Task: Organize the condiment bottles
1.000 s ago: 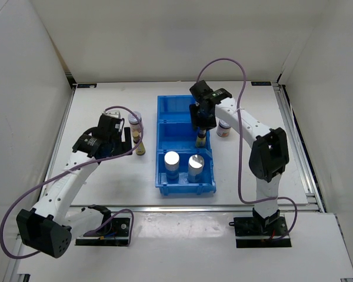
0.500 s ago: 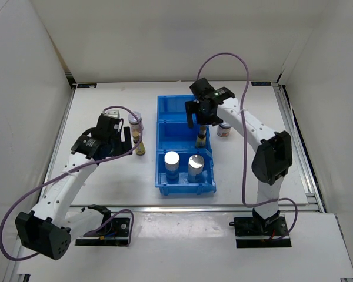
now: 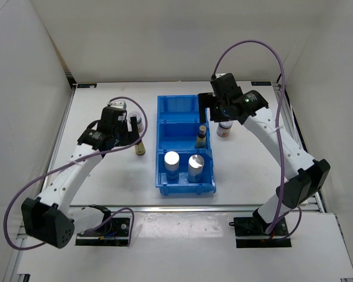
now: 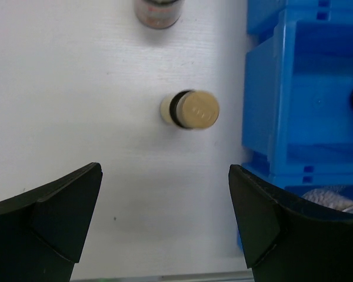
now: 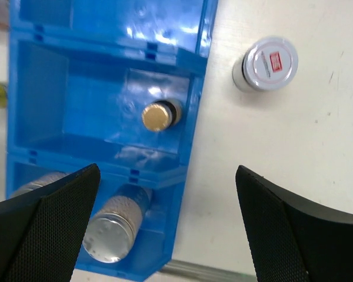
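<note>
The robot's left gripper will go down, outward and toward the bin to straddle the amber bottle's gold cap, since the cap is below it, outward and slightly toward the bin.
The blue bin point(image 3: 165, 126) holds two silver-lidded shakers point(image 3: 172, 160) point(image 3: 196, 163) in its near compartment and one amber bottle point(image 3: 201, 136) upright in the middle one. A second amber bottle point(image 3: 140, 147) point(image 4: 191, 110) stands on the table left of the bin, with a jar point(image 3: 138, 122) point(image 4: 157, 12) behind it. My left gripper point(image 3: 131, 134) point(image 4: 165, 176) hangs open above these two, holding nothing. A white-lidded jar point(image 3: 223, 130) point(image 5: 269, 61) stands right of the bin. My right gripper point(image 3: 216, 114) point(image 5: 167, 173) is open and empty above the bin's right wall, near that jar.
The bin's far compartment point(image 3: 179, 108) shows nothing inside. White walls enclose the table at the back and both sides. A metal rail point(image 3: 182, 207) runs along the near edge. In the right wrist view a shaker point(image 5: 115, 226) lies below the amber bottle point(image 5: 160, 116).
My right gripper opened, let go of the amber bottle in the middle compartment, then rose and swung right. The left gripper shifted slightly back and right, still open.
</note>
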{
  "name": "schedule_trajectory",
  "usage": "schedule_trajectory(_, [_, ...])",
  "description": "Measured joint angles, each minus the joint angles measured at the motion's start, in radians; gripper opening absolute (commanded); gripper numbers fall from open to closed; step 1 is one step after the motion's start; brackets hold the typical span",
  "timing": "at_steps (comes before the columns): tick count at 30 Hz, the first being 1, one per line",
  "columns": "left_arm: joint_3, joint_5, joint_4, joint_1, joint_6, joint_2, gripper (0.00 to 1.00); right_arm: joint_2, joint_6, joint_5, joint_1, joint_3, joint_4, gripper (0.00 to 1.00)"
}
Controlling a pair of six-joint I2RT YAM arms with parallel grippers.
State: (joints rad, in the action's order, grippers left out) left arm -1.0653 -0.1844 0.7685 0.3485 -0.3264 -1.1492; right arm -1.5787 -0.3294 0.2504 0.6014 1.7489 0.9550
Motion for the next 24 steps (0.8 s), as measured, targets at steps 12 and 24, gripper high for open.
schedule_trajectory(12, [-0.108, 0.026, -0.135, 0.000, -0.002, -0.329, 0.80, 0.054, 0.013, 0.001, -0.021, -0.173, 0.015, 0.99])
schedule_trajectory(24, [-0.115, 0.027, -0.152, -0.009, -0.012, -0.356, 0.48, 0.089, 0.023, 0.003, -0.048, -0.179, 0.015, 0.99])
